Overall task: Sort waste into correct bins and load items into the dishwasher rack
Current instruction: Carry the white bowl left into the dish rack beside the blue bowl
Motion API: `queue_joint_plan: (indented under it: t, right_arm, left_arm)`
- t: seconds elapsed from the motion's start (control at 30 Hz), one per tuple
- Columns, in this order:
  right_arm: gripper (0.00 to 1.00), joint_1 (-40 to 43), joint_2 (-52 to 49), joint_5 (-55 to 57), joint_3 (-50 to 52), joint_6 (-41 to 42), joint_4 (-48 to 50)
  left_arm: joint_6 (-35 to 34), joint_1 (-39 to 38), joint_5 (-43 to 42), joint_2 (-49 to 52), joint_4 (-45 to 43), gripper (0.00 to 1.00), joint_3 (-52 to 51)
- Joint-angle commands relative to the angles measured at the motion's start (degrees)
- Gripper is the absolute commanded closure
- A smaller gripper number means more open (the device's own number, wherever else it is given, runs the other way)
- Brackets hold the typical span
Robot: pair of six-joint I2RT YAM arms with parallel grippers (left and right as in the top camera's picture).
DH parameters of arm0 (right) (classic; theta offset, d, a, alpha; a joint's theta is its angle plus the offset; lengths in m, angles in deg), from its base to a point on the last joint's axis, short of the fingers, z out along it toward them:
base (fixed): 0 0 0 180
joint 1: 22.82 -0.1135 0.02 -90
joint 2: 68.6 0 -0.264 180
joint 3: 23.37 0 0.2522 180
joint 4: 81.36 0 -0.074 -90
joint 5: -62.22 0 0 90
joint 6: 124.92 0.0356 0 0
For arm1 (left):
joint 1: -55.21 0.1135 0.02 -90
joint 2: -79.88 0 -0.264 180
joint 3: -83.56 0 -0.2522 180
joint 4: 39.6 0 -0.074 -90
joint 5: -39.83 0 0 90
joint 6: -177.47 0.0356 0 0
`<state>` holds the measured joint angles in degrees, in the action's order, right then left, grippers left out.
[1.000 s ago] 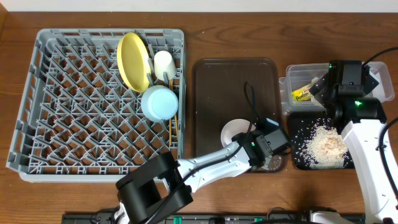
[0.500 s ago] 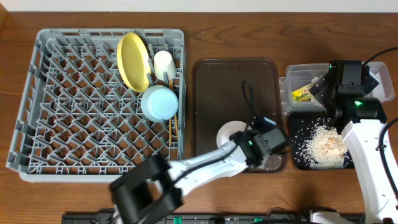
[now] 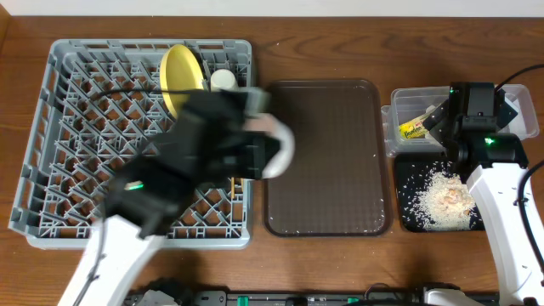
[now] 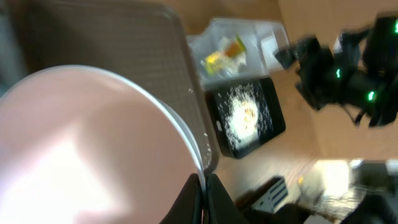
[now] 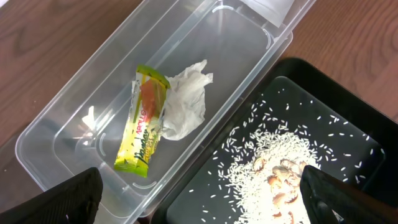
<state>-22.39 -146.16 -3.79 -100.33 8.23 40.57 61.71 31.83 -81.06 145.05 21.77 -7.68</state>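
Note:
My left gripper shifts in over the rack's open wires by the chopstick (image 3: 232, 184) next, tilting and lowering the white bowl (image 3: 279, 150) there, since it hangs past the rack's edge.
My left gripper (image 4: 202, 194) is shut on the rim of the white bowl (image 4: 81, 143). In the overhead view it holds the bowl (image 3: 279, 150), blurred, above the right edge of the dishwasher rack (image 3: 85, 127). The yellow plate (image 3: 180, 72) and white cup (image 3: 223, 79) stand in the rack. The arm hides the blue bowl. A bit of chopstick (image 3: 232, 184) shows. My right gripper (image 5: 205, 205) is open and empty over the seam between the clear tub (image 5: 230, 43) and the black tray (image 5: 348, 137). The tub holds the tissue (image 5: 183, 102) and wrapper (image 5: 146, 121). The rice crumbs (image 5: 273, 168) lie in the black tray.
The brown serving tray (image 3: 323, 153) lies between the rack and the bins with nothing on it. The clear tub (image 3: 416, 106) and black tray (image 3: 408, 183) sit at the right, under the right arm (image 3: 493, 161).
My left arm has lifted the white bowl off the brown tray and swung it left to the rack's right edge. The right arm has not moved.

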Motion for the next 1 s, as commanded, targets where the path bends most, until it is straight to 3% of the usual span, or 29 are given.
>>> queue_joint_plan:
  t: [0.0, 0.17, 0.3, 0.67, 0.97]
  right_arm:
    - [0.01, 0.3, 0.0, 0.6, 0.0, -0.4, -0.1]
    - [0.01, 0.3, 0.0, 0.6, 0.0, -0.4, -0.1]
    - [0.01, 0.3, 0.0, 0.5, 0.0, -0.4, -0.1]
    - [0.01, 0.3, 0.0, 0.6, 0.0, -0.4, -0.1]
    - [0.01, 0.3, 0.0, 0.6, 0.0, -0.4, -0.1]
  left_arm:
    - [7.6, 10.1, -18.7, -0.7, 3.0, 0.94, -0.9]
    - [14.9, 21.4, -48.1, 1.5, 3.4, 0.94, -4.5]
    - [18.8, 27.3, -58.7, 5.0, 3.3, 0.94, -7.7]
    - [24.9, 37.7, -59.2, 16.7, 3.3, 0.94, -19.6]
    - [30.6, 41.8, -59.2, 26.7, 3.1, 0.94, -24.9]
